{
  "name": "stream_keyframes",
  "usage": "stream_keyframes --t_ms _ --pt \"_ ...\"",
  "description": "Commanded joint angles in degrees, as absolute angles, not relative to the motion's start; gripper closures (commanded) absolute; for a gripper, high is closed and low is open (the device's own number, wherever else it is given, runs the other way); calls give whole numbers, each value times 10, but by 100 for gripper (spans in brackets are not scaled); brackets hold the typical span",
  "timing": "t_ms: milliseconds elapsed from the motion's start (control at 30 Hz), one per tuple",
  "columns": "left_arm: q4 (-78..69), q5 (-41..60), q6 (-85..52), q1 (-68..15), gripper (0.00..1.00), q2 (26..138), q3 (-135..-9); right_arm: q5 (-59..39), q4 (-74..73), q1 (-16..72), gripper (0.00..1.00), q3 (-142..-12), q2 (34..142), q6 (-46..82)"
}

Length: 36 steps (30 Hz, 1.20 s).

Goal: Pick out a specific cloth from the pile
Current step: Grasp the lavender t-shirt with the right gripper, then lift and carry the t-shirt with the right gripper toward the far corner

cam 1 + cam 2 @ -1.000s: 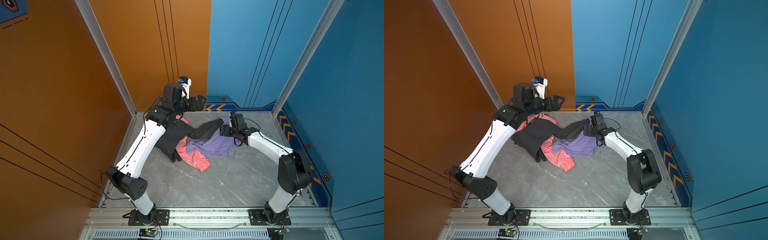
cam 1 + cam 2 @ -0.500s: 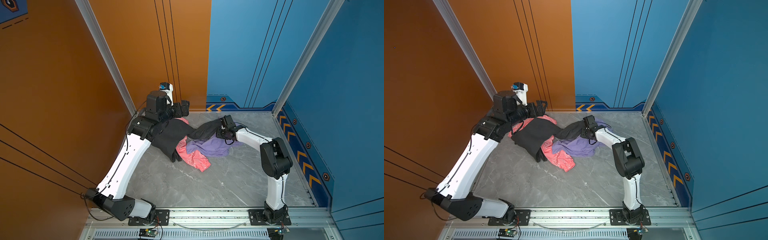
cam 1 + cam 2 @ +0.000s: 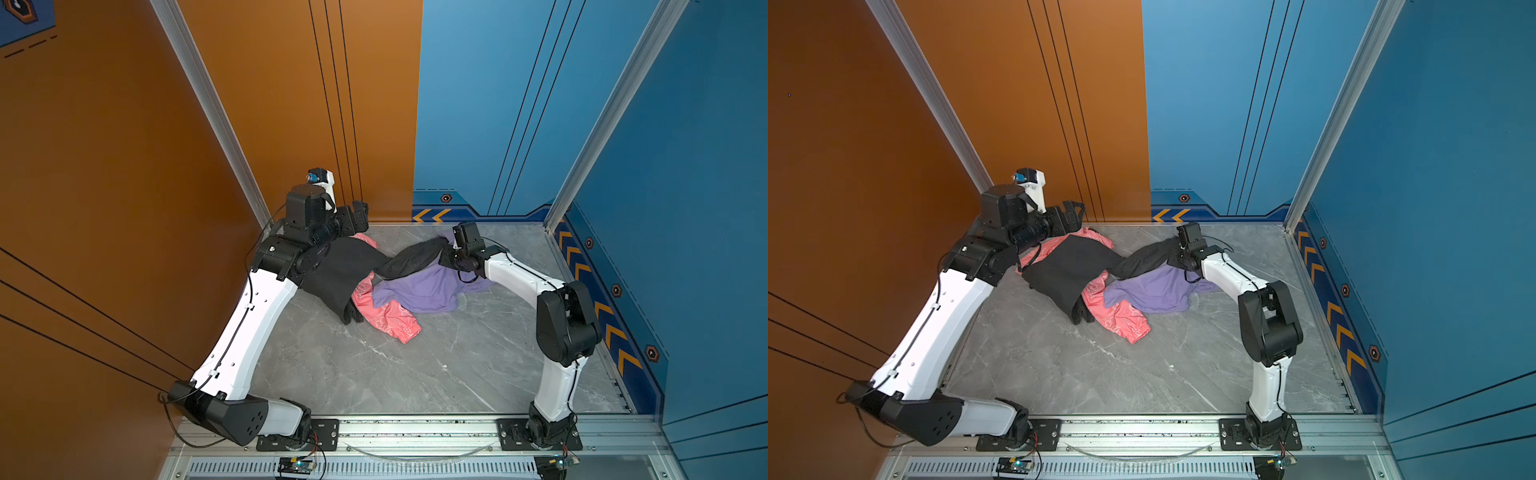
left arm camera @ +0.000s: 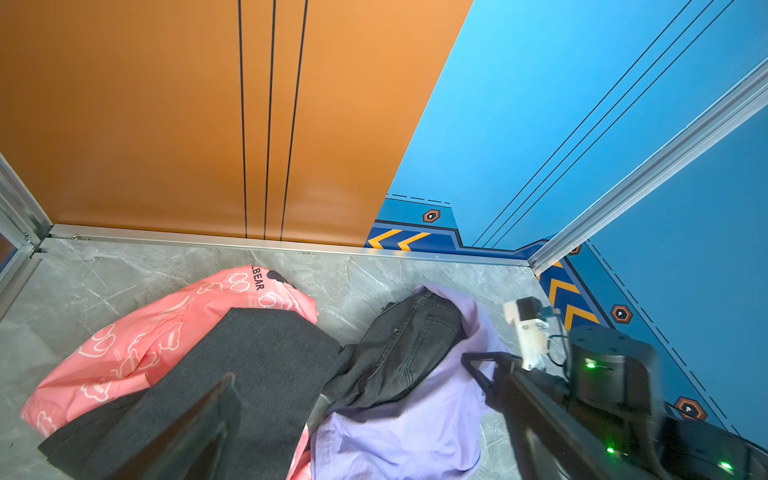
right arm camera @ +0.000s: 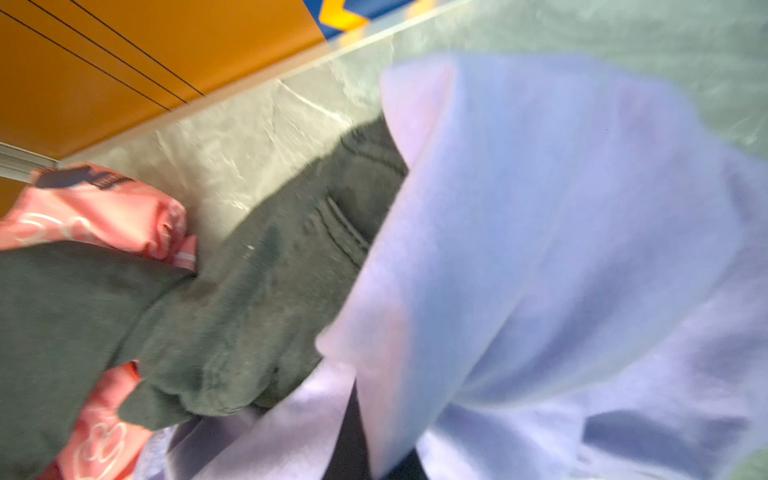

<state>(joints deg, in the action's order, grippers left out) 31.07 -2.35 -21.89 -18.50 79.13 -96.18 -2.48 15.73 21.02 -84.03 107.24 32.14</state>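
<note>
My right gripper will rise, swing toward the blue side, then lower and release the lavender cloth, as the floor between gripper and wall (image 3: 518, 240) is bare.
The pile (image 3: 357, 274) lies on the grey floor toward the back in both top views. The cloth (image 3: 424, 286) (image 3: 1154, 291) is plain lavender, spread at the pile's right side, partly under a dark grey denim garment (image 3: 411, 257). My right gripper (image 3: 444, 252) (image 3: 1173, 249) is shut on the cloth's far edge beside the denim. In the right wrist view a lavender fold (image 5: 561, 232) rises close to the lens and hides the fingers. My left gripper (image 3: 359, 214) (image 4: 350, 366) hangs open and empty above the pile's back left.
A black garment (image 3: 340, 270) overlaps a coral-pink printed garment (image 3: 386, 320) left of the cloth. The orange wall (image 3: 291, 124) stands just behind my left gripper, and the blue wall (image 3: 685, 208) closes the right side. Bare marble floor (image 3: 415, 374) stretches in front of the pile.
My right gripper has shut on the cloth's far edge. My left gripper has drawn back to the left, toward the orange wall, staying open.
</note>
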Motion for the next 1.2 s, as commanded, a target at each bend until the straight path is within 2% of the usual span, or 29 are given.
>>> stream_keyframes --t_ms 0,233,500,833,1167 --pt "271 -11 -217 -173 2 771 -947 11 127 193 100 -854 1011 290" --pt "264 8 -186 -159 2 776 -952 72 125 168 100 -919 964 200" --pt "262 17 -178 -157 2 787 -959 115 125 124 100 -1054 966 110" --pt "262 26 -176 -157 2 789 -955 90 135 60 100 -1231 1032 71" --pt "262 26 -180 -157 2 782 -949 92 146 16 100 -1263 1053 40"
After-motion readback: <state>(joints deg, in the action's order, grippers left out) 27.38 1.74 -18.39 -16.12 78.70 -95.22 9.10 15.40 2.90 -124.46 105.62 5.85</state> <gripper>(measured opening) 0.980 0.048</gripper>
